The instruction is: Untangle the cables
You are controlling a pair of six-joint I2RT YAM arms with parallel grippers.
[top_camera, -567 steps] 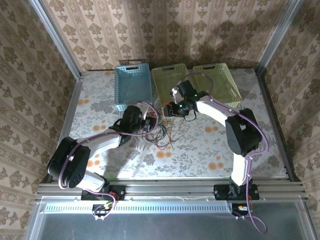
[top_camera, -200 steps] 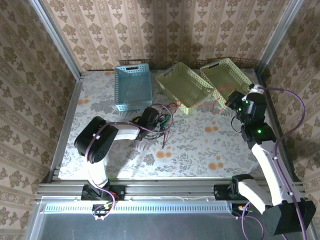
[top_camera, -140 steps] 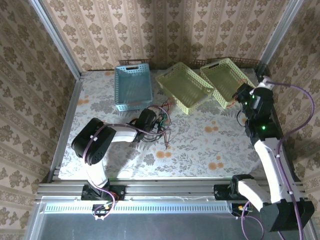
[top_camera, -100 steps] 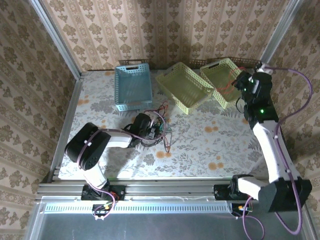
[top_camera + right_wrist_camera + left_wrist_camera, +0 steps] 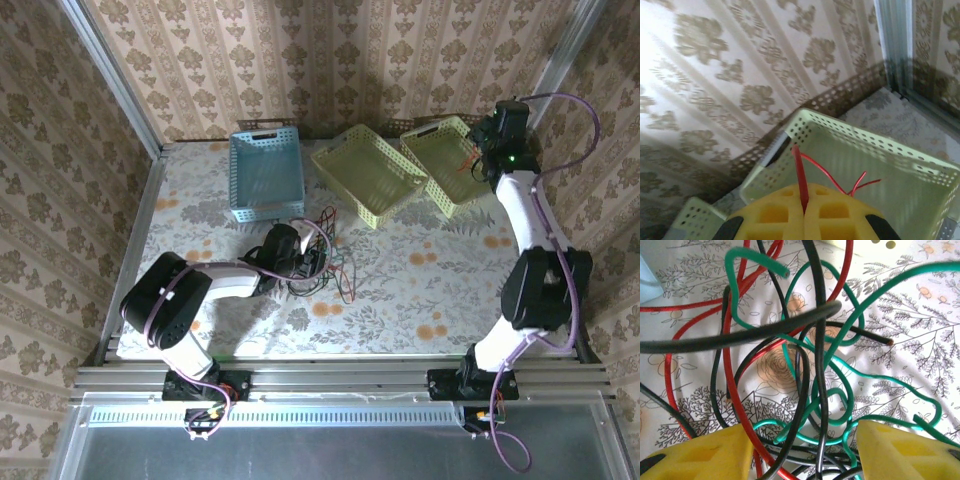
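Observation:
The red cable's tail already trails in the yellow-green basket, so my right gripper will next draw back and down over the basket's bottom below it and release the cable.
The cables [image 5: 322, 256] lie as a loose tangle of red, green and black wire on the floral table left of centre. My left gripper [image 5: 302, 258] sits at the tangle's left side. In the left wrist view the left gripper [image 5: 802, 456] is open, its yellow fingertips [image 5: 705, 455] wide apart, with black [image 5: 740, 337], green [image 5: 850, 345] and red [image 5: 732, 390] strands loose between them. My right gripper [image 5: 482, 158] is raised over the right-hand yellow-green basket [image 5: 440, 148]. The right gripper [image 5: 804, 200] is shut on a red cable [image 5: 800, 170] that trails down into that basket [image 5: 840, 127].
A second yellow-green basket [image 5: 365, 175] stands skewed at the back centre. A blue basket [image 5: 265, 172] is at the back left. Patterned walls and metal frame posts close in the table, with the right post [image 5: 895, 45] just behind the right basket.
My right arm has swung up and back to the far right corner, carrying the red cable over the right basket. My left gripper has opened wider at the tangle.

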